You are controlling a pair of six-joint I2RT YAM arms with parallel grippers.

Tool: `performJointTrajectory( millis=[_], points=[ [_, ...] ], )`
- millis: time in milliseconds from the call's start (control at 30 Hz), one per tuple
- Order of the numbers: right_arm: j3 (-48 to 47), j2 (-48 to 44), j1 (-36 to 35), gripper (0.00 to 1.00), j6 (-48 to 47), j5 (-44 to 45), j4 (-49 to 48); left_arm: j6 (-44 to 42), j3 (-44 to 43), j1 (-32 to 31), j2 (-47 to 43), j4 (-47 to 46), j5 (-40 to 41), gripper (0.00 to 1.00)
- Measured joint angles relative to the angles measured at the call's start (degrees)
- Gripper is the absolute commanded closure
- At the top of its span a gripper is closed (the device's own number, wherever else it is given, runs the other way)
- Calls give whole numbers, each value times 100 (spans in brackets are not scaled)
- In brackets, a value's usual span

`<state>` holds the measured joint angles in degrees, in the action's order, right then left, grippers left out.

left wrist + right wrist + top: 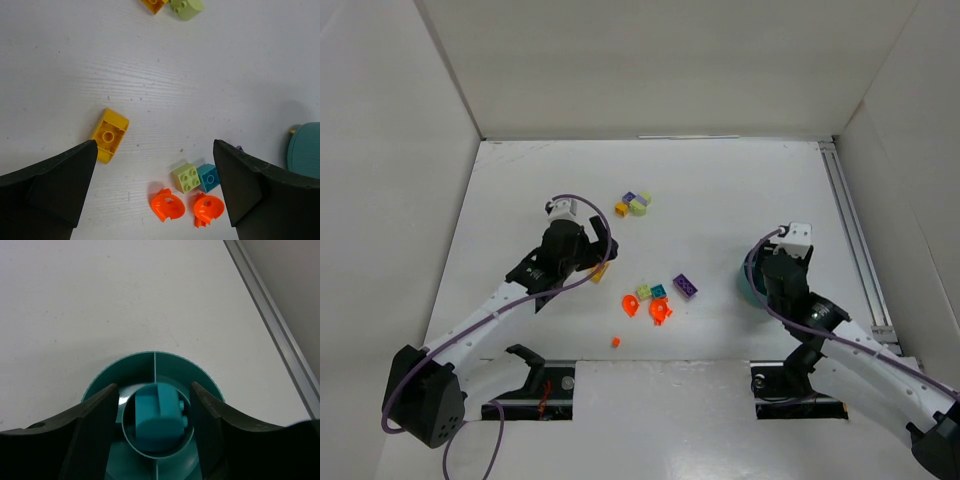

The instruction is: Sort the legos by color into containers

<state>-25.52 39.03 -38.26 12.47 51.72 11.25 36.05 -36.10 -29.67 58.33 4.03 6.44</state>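
A brick is crowding one side of the teal brick (209, 177), so the left gripper needs to move across to the right in the top view and go down to it, with its fingers astride the corners of the teal brick.
The teal bowl (200, 372) sits under my right gripper (154, 387), also visible in the top view as the bowl (748, 283). A teal lego (157, 415) lies in its central cup, and the open right fingers stand on either side of it without touching. My left gripper (155, 150) hovers open over the table with nothing in it. Below it lie a yellow brick (110, 135), a pale green brick (186, 177), a teal brick (209, 177) and two orange rounded pieces (167, 206). A purple brick (685, 286) lies to their right.
Further back, a purple, a yellow and a pale green brick (640, 205) lie in a small cluster. A tiny orange piece (616, 342) sits near the front edge. A metal rail (272, 325) runs along the table's right side, and white walls enclose the table.
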Motion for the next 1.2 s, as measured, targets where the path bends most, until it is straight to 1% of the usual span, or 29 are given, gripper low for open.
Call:
performJointTrajectory(
  millis=[67, 333, 467, 567, 633, 667, 700, 833, 867, 900, 1033, 1200],
  points=[
    [22, -42, 0, 34, 7, -50, -2, -7, 0, 0, 0, 0, -42, 0],
    [22, -190, 0, 35, -33, -192, 24, -101, 0, -133, 76, -9, -199, 0],
    [-79, -223, 0, 28, -330, -293, 116, -247, -26, -466, 328, -63, -243, 0],
    [-468, -59, 0, 22, -551, -387, 444, -442, -201, -911, 741, -72, -297, 0],
    [-852, 138, 0, 19, -629, -422, 699, -570, -420, -1200, 1121, -74, -337, 5],
    [-1064, 280, 0, 18, -654, -439, 839, -647, -553, -1362, 1333, -66, -339, 7],
    [-1283, 433, 0, 17, -671, -452, 988, -732, -704, -1517, 1554, -57, -334, 7],
    [-1526, 649, 11, 17, -673, -496, 1294, -1023, -1093, -2039, 2269, -76, -269, 14],
    [-1526, 669, 24, 17, -671, -509, 1377, -1071, -1134, -2105, 2389, -81, -256, 15],
    [-1526, 678, 35, 17, -671, -514, 1443, -1123, -1189, -2157, 2516, -70, -245, 18],
    [-1484, 518, 63, 17, -671, -551, 1591, -1276, -1432, -2199, 2988, -55, -190, 26],
    [-1377, 87, 122, 16, -713, -568, 1652, -1386, -1770, -2302, 3442, -17, -109, 27]
  ],
)
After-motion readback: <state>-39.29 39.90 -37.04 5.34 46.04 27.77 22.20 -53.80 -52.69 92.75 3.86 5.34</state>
